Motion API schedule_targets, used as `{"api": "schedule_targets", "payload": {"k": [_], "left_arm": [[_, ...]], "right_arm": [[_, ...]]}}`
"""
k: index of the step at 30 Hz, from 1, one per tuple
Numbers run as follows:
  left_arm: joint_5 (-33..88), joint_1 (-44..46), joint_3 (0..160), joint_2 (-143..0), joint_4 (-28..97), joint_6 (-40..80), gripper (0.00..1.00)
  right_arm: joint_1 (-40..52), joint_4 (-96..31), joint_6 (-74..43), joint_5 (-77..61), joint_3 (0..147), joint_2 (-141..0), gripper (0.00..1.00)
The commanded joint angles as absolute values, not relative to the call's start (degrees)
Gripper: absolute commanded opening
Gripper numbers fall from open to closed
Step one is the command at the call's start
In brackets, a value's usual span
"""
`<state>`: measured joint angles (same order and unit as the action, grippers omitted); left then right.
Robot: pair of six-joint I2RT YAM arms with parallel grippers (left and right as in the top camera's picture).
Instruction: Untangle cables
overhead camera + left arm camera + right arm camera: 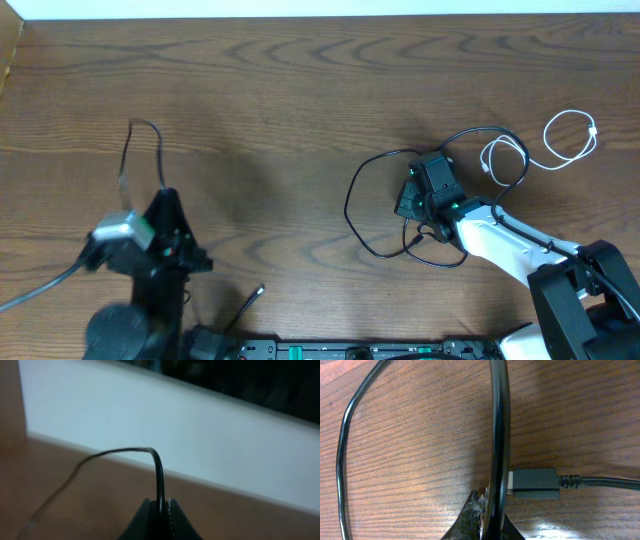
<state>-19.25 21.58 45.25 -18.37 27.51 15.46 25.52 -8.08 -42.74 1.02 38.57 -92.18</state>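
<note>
The thin black cable (143, 124) is hanging high off the table. My left gripper will next swing toward the looped cable, tilting and lowering the thin black one onto bare wood.
In the overhead view my left gripper (165, 195) is shut on a thin black cable (143, 124) that arcs up and back down to its left. The left wrist view shows the same cable (159, 472) pinched between the closed left gripper (161, 506) and lifted off the table. My right gripper (412, 195) is shut on another black cable (350, 205) that loops on the table around it. Close up, that cable (499, 425) runs up from the right gripper (491, 505), with a black plug (535, 484) lying beside it. A white cable (570, 140) lies coiled at the far right.
A loose black plug end (255, 293) lies near the front edge beside the left arm's base. The right arm's white link (500, 240) crosses the lower right. A pale wall (200, 430) borders the table's far edge.
</note>
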Motion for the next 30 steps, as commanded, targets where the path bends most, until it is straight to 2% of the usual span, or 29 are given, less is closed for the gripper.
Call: {"api": "schedule_targets", "payload": {"k": [1,6,13,18,23,27,30], "left_arm": [[-18.57,21.67,45.87,-23.18,31.05,22.24,0.07],[-2.48,21.67,45.69,-35.64,32.71,23.22,0.08],[21.78,21.67,45.74,-62.08,25.82,19.55,0.08],[22.24,21.12,45.78,-77.49,23.40,20.10,0.08],[21.39,19.77,45.78,-84.64,23.68,20.21,0.08],[21.41,17.93,45.78,-85.25,24.69,19.97,0.17],[21.39,16.60,45.78,-85.08,25.34,19.40,0.17]], "right_arm": [[25.23,-8.49,-43.22,1.43,38.37,-92.20,0.01],[25.23,-8.34,-43.22,0.45,38.37,-92.20,0.01],[25.28,-8.40,-43.22,0.43,38.37,-92.20,0.01],[25.28,-8.97,-43.20,0.45,38.37,-92.20,0.01],[25.28,-9.10,-43.20,0.40,38.35,-92.20,0.01],[25.28,-9.06,-43.20,0.25,38.35,-92.20,0.16],[25.28,-9.26,-43.16,-0.34,38.35,-92.20,0.16]]}}
